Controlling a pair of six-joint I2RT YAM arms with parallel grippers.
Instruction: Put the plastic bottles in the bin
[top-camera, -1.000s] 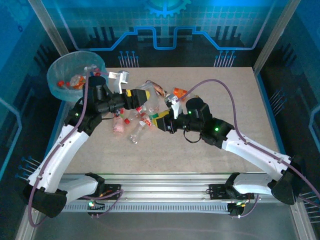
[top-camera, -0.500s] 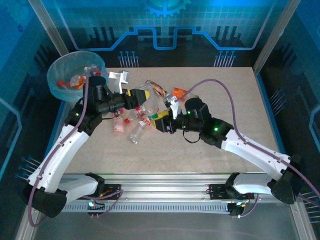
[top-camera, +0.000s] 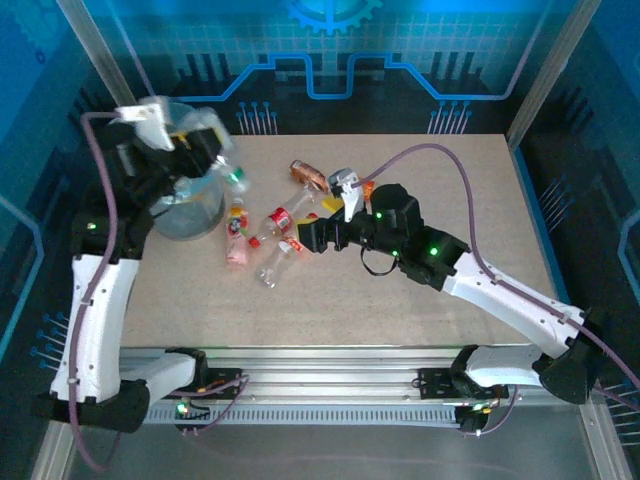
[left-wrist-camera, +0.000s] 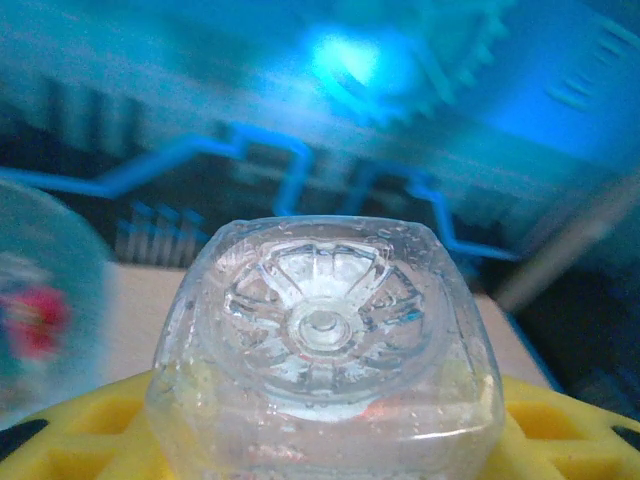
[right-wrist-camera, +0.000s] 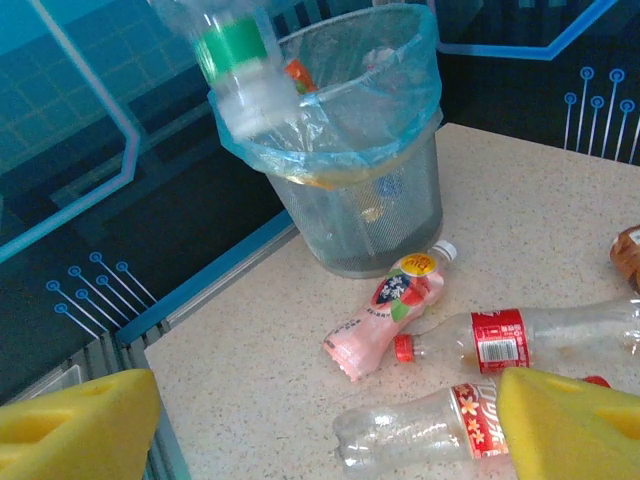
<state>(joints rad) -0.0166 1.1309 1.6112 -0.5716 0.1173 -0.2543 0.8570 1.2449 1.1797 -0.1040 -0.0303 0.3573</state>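
Observation:
The clear bottle still hangs past the bin's rim, so I'll swing my left gripper away from the pink bottle and tip it down over the bin's bag-lined opening (top-camera: 184, 188).
My left gripper (top-camera: 203, 150) is raised beside the bin (top-camera: 190, 212), shut on a clear plastic bottle (top-camera: 222, 152) with a green label. In the left wrist view the bottle's ribbed base (left-wrist-camera: 325, 330) sits between my yellow fingers (left-wrist-camera: 80, 435). In the right wrist view the same bottle (right-wrist-camera: 240, 60) hangs in front of the bag-lined bin (right-wrist-camera: 350, 150), not yet over its opening. My right gripper (top-camera: 308, 237) stands open well above the table, nothing between its fingers (right-wrist-camera: 575, 425). Before it lie a pink bottle (right-wrist-camera: 390, 310), a red-labelled bottle (right-wrist-camera: 520, 338) and a clear flower-labelled bottle (right-wrist-camera: 430, 428).
A crushed brown bottle (top-camera: 310, 176) and an orange one (top-camera: 362, 184) lie behind the right arm. The table edge and a blue rail (right-wrist-camera: 200, 285) run left of the bin. The right half of the table (top-camera: 470, 200) is bare.
The left arm has lifted from the pile and swung left toward the bin with the clear bottle. The right gripper has opened and risen slightly.

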